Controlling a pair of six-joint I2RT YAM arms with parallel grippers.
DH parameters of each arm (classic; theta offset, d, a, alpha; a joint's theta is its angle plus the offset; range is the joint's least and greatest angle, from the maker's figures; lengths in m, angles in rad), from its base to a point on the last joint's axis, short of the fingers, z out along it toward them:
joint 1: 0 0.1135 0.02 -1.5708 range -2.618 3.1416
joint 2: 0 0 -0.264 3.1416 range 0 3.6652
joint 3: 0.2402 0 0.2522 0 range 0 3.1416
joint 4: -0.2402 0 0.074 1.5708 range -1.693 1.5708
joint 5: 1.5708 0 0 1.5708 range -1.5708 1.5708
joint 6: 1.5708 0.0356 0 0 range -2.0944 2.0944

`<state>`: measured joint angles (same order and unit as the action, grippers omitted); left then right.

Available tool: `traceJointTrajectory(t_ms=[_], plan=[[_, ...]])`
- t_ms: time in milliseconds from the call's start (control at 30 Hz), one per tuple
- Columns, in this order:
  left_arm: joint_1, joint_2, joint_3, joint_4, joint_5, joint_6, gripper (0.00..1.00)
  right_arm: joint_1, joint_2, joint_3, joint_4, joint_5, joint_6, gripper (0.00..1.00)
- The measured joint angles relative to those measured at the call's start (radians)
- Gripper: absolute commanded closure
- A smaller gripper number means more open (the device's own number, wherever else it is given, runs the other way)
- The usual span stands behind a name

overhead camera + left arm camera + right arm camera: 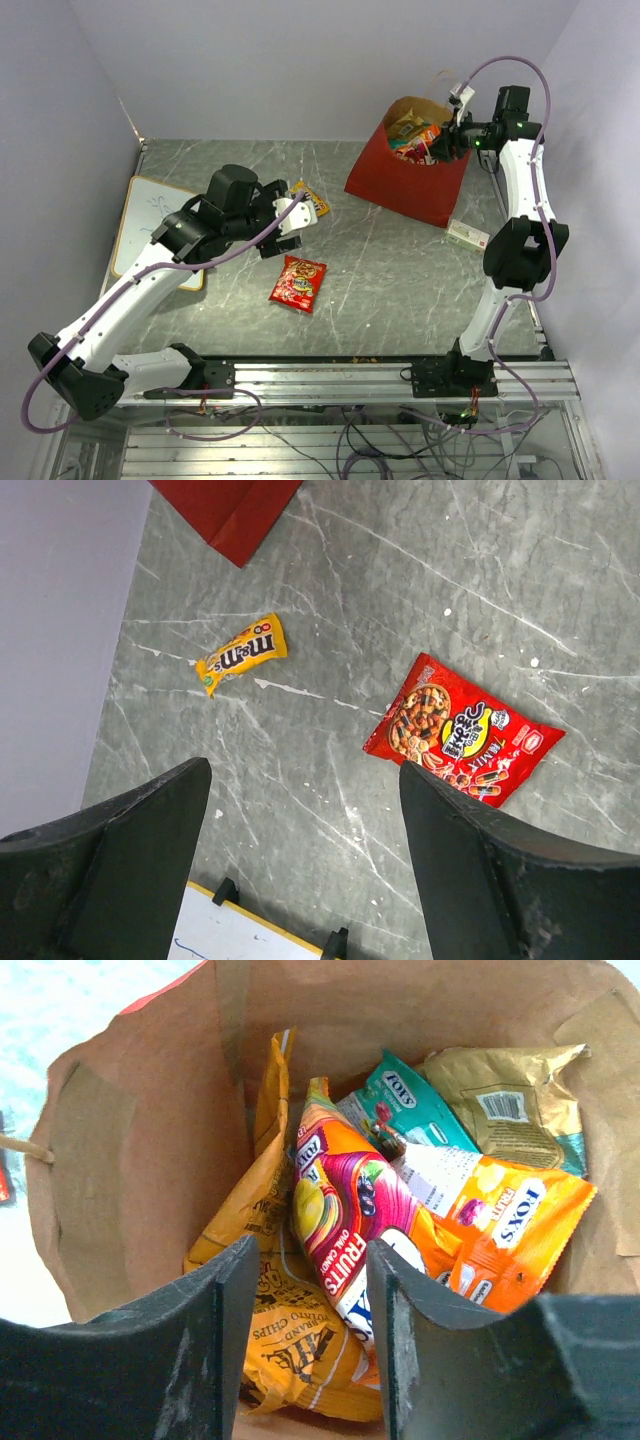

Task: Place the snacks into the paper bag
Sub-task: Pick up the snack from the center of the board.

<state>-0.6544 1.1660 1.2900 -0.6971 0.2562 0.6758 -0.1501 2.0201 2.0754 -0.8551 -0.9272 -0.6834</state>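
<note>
I will next move my left gripper down and back onto the red snack pack's edge that faces the white board, because the pack is below it and closer to my base.
The red paper bag stands at the back right; its corner shows in the left wrist view. My right gripper hangs over its mouth, open and empty. Inside the brown bag wall lie an orange Kettle chip bag, an orange-pink Fox's fruits pack, an orange Fox's pack, a teal pack and a tan bag. A yellow M&M's pack and a small red snack pack lie on the table. My left gripper is open and empty above the table between them.
A flat white board lies at the left, under the left arm. A small white box lies to the right of the bag, near the right arm. Grey walls close the table on three sides.
</note>
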Motion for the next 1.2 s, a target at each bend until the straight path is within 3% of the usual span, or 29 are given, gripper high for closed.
traceJointTrajectory(t_ms=[433, 700, 900, 1200], plan=[[0.015, 0.022, -0.058, 0.102, -0.036, -0.076, 0.07, 0.000, -0.241, -0.156, 0.208, 0.159, 0.176, 0.34], [0.044, 0.109, -0.078, 0.185, -0.094, -0.192, 0.07, 0.000, -0.498, -0.360, 0.349, 0.249, 0.299, 0.32], [0.048, 0.206, -0.076, 0.163, -0.091, -0.222, 0.09, 0.000, -0.715, -0.607, 0.392, 0.199, 0.328, 0.31], [0.097, 0.443, -0.069, -0.011, 0.018, -0.197, 0.09, 0.002, -0.944, -0.950, 0.409, 0.044, 0.310, 0.31]])
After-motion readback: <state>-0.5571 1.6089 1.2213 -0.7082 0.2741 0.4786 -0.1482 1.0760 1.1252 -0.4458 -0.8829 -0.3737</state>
